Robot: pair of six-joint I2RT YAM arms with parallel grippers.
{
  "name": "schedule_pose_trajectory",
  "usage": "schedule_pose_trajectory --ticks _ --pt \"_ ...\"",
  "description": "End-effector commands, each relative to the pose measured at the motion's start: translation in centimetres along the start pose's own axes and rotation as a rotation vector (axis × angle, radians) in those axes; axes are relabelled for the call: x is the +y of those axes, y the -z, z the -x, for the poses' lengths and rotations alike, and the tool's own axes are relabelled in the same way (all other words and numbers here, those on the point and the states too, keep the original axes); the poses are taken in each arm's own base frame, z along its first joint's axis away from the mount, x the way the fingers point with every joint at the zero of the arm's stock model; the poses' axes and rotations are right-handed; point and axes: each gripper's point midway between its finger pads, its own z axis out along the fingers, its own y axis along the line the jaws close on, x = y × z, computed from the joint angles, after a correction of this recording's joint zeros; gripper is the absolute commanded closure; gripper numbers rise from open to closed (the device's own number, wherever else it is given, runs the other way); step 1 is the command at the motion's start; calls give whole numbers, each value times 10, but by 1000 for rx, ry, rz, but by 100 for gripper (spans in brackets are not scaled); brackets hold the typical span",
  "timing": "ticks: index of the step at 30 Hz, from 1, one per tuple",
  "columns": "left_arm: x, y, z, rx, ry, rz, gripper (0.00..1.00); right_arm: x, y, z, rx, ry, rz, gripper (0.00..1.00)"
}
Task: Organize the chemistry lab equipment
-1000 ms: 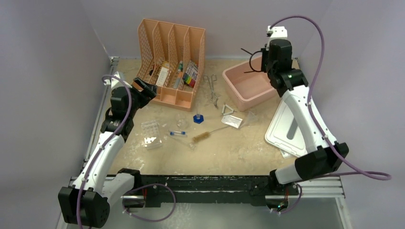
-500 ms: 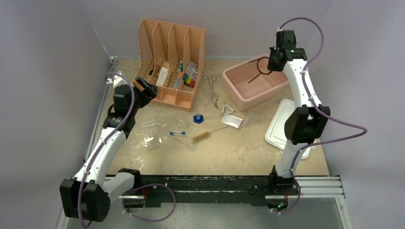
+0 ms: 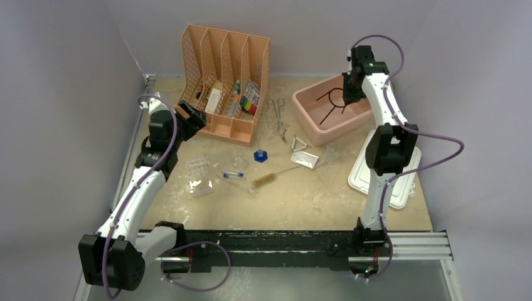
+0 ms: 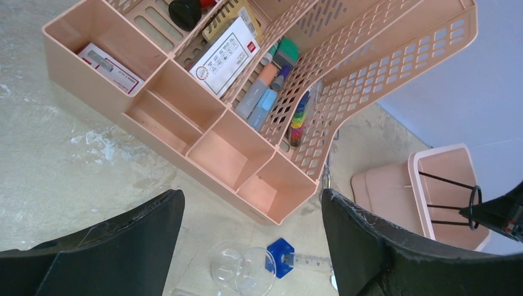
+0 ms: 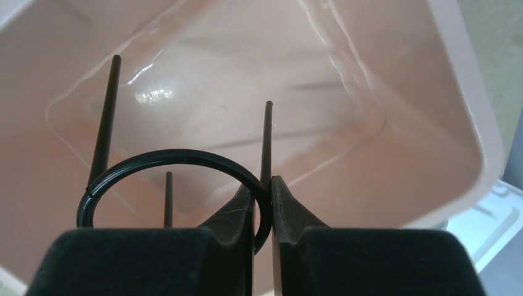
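Note:
The right gripper lowers deeper into the pink tub [image 3: 317, 125] next, toward the tub's end by the tongs.
My right gripper [image 3: 349, 94] is shut on a black wire ring [image 3: 332, 100] with straight legs and holds it inside the pink tub [image 3: 317, 125]. In the right wrist view the ring [image 5: 166, 157] is pinched between my fingers [image 5: 263, 197], legs pointing toward the tub floor. My left gripper [image 3: 191, 118] is open and empty beside the peach organizer; in the left wrist view [image 4: 251, 196] it is facing the organizer. Metal tongs [image 3: 276, 116], a wire triangle [image 3: 300, 144], a bristle brush [image 3: 266, 180], a blue-capped tube [image 3: 233, 175] and a clear tube rack [image 3: 197, 167] lie on the table.
The peach slotted organizer [image 3: 226, 81] stands at the back left, holding boxes and pens. The tub's white lid [image 3: 376, 172] lies at the right edge. A blue hexagonal base with a clear tube [image 4: 280, 256] and clear round glassware [image 4: 243, 268] lie below my left gripper.
My right arm has swung and lowered the black wire ring from above the tub's far corner down into the tub. My left arm has barely moved.

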Motion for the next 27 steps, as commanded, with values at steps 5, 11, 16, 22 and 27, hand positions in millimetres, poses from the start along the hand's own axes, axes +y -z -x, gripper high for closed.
schedule_pose_trajectory --ticks 5,11,16,22,27 --pt "-16 0 25 -64 -24 -38 19 39 -7 20 -37 162 24 100" --pt "-15 -1 24 -60 -27 -33 19 60 -20 12 -18 251 45 100" --pt "-16 0 26 -62 -30 -33 19 78 -22 8 -10 277 89 90" --pt "-16 1 25 -60 -24 -38 19 88 -14 11 -26 244 134 68" --pt "-21 3 25 -58 -22 -62 19 93 -4 17 -48 186 157 63"
